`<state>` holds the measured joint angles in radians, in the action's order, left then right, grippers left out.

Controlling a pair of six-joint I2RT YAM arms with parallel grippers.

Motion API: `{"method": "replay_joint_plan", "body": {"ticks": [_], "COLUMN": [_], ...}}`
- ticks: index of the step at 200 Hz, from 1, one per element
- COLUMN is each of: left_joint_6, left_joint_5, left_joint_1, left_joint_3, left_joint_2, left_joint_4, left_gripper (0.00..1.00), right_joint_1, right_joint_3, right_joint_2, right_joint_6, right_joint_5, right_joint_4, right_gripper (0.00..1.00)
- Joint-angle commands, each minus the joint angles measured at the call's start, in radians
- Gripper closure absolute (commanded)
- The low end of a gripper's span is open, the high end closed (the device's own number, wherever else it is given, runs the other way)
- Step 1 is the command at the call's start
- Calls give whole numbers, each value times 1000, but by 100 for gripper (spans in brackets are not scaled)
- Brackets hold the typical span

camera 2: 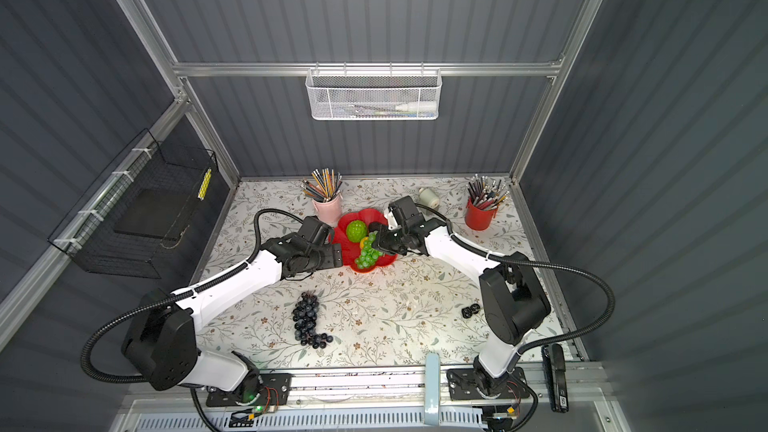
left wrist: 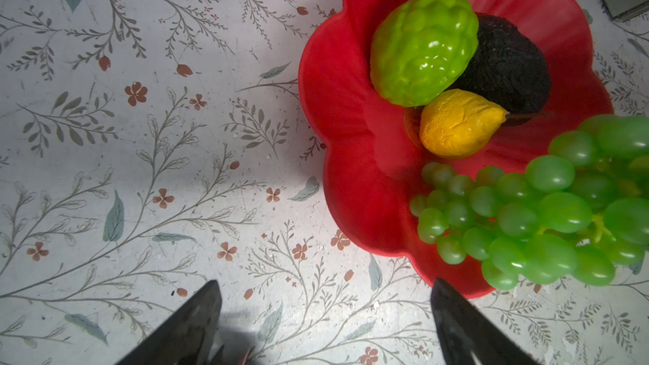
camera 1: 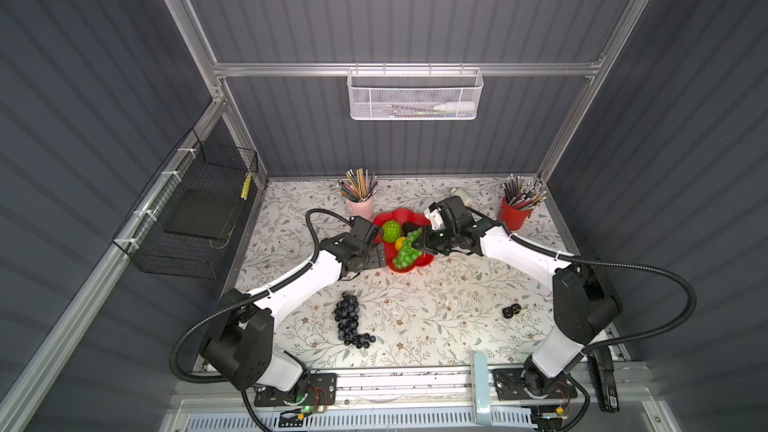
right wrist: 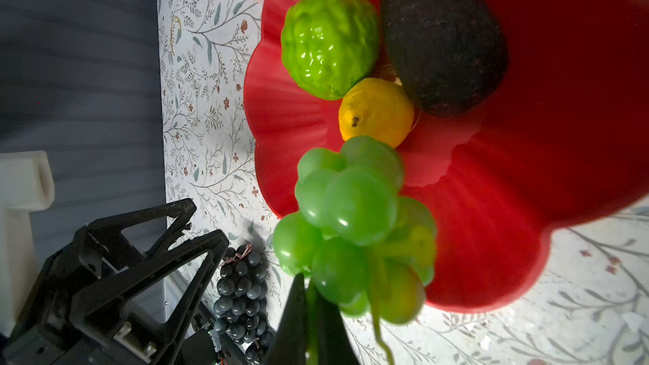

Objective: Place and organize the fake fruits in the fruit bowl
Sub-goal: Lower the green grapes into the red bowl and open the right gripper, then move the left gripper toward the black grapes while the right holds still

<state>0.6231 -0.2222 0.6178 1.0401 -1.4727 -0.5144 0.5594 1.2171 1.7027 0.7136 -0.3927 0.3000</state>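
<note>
The other fruits crowd the bowl's far side, so next I will lower my right gripper toward the bowl's bare near side and let go of the green grapes' stem.
The red flower-shaped fruit bowl (camera 1: pixel 401 216) (left wrist: pixel 337 100) (right wrist: pixel 526 170) holds a ridged green ball (camera 1: pixel 390 231) (left wrist: pixel 425 47), a black bumpy oval (left wrist: pixel 509 64) (right wrist: pixel 442 36) and a small yellow fruit (left wrist: pixel 456 124) (right wrist: pixel 375 114). Over the bowl's near side hangs the green grape bunch (camera 1: pixel 405 251) (right wrist: pixel 351 212), its stem pinched in my shut right gripper (camera 1: pixel 417 245) (right wrist: pixel 310 286). My left gripper (camera 1: pixel 380 257) (left wrist: pixel 325 289) stands open and empty just left of the bowl's rim. The dark purple grape bunch (camera 1: pixel 349 320) (right wrist: pixel 242 286) lies on the table, near the front left.
A pink pencil cup (camera 1: pixel 360 205) stands behind the bowl on the left and a red pencil cup (camera 1: pixel 515 211) at the back right. A small white object (camera 1: pixel 461 195) lies behind the right arm. A small black item (camera 1: pixel 511 310) sits front right.
</note>
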Motion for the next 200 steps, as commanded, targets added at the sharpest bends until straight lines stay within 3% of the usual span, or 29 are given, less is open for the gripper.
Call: {"method": "replay_joint_plan", "body": {"ticks": [1,155,200], "left_joint_6": [-1,-27,-53], "left_joint_5": [15,27,32], "left_joint_1": [-7,-7,-7], "left_joint_3": [40,104,133], "left_joint_2": [-16,-70,-72], "left_joint_4": [-7,-37,-65], "left_gripper": [7,6,6], "right_joint_1": [-24,-116,-127], "right_joint_3": [-7,78,123], "right_joint_2": [-2,172,170], "right_joint_6": [-40,-157,-214], "right_joint_5": [8,-27,-21], "right_joint_4": [-12,-20,30], "right_gripper": [100,100,81]}}
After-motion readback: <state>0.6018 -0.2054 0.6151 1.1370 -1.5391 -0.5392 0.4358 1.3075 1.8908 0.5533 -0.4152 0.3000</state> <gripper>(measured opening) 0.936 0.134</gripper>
